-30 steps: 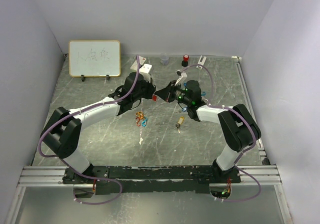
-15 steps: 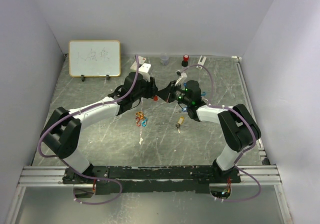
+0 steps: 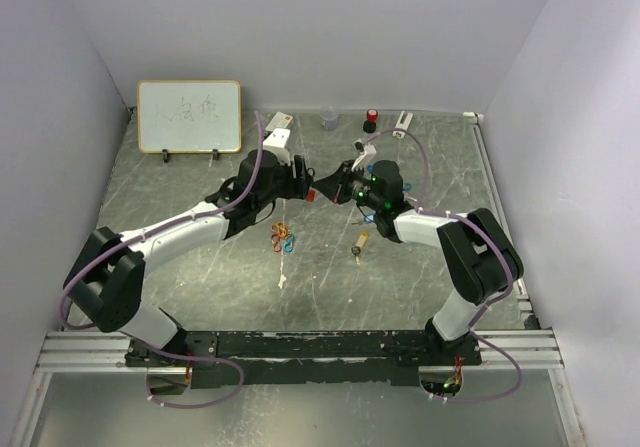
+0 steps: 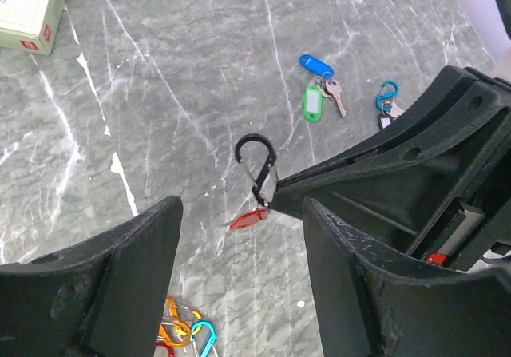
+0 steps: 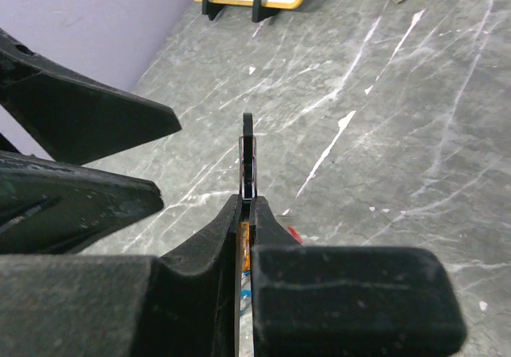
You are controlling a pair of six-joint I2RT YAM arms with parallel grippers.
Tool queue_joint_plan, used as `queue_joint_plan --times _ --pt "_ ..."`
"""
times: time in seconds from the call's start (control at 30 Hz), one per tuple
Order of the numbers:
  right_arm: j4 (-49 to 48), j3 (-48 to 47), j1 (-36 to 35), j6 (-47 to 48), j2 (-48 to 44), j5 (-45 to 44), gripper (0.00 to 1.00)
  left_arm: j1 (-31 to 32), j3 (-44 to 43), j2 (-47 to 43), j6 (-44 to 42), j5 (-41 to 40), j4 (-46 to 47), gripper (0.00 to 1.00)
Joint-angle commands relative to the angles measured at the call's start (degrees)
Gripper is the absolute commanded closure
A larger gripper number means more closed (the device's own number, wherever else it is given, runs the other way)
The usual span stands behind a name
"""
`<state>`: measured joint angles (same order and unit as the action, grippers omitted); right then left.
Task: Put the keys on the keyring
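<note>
The robot's right gripper will next go to the right in the top view and down beside the blue carabiner to let go of the black clip, with the red-tagged key on it.
My right gripper (image 5: 247,205) is shut on the keyring (image 4: 255,169), a black carabiner-shaped clip held edge-on (image 5: 248,157) above the table. A red-tagged key (image 4: 248,220) hangs at the clip's lower end, by the right fingertips (image 4: 319,188). My left gripper (image 4: 239,213) is open, facing the clip, with nothing between its fingers (image 5: 88,109). In the top view the two grippers meet mid-table around the red tag (image 3: 311,196). Blue-tagged (image 4: 317,64) and green-tagged (image 4: 311,101) keys lie on the table. A yellow-tagged key (image 3: 360,240) lies nearer the front.
A pile of coloured carabiners (image 3: 283,238) lies under the left wrist. A blue carabiner (image 4: 388,96) lies by the loose keys. A whiteboard (image 3: 189,116), a small box (image 3: 283,127), a cup (image 3: 329,119) and a red-capped object (image 3: 371,119) line the back.
My left gripper has gone from shut to open and drawn back a little from the clip. The red tag stays hanging at the clip. The right gripper has kept still.
</note>
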<state>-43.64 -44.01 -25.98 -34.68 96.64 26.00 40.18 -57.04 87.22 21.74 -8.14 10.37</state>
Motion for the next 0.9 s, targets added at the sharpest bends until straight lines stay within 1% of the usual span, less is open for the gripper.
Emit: queue_joint_plan --times 0.0,0.27,0.4,0.53,0.67,0.87 --pt "1.3 0.8 1.0 2.7 -3.4 -2.5 1.0 0.2 1.2 -2.5 1.7 -4.5 0.7 0.28" --pt "2.6 1.8 1.9 3.5 -5.1 -2.8 1.0 0.2 1.3 -2.6 2.1 -5.7 0.1 0.28" --pt "4.4 1.9 2.3 4.6 -6.0 -4.4 1.0 0.2 1.7 -3.2 2.2 -6.4 0.1 0.28" --pt "10.0 1.2 4.1 6.0 -7.8 -10.0 1.0 0.1 1.8 -3.2 2.0 -6.5 0.0 0.28" --pt "15.3 1.0 7.7 6.6 -9.8 -16.8 1.0 0.1 1.6 -2.7 1.7 -6.1 -0.6 0.28" --pt "23.0 2.6 13.6 4.7 -13.4 -27.0 1.0 0.0 2.8 -2.6 1.8 -5.9 0.8 0.29"
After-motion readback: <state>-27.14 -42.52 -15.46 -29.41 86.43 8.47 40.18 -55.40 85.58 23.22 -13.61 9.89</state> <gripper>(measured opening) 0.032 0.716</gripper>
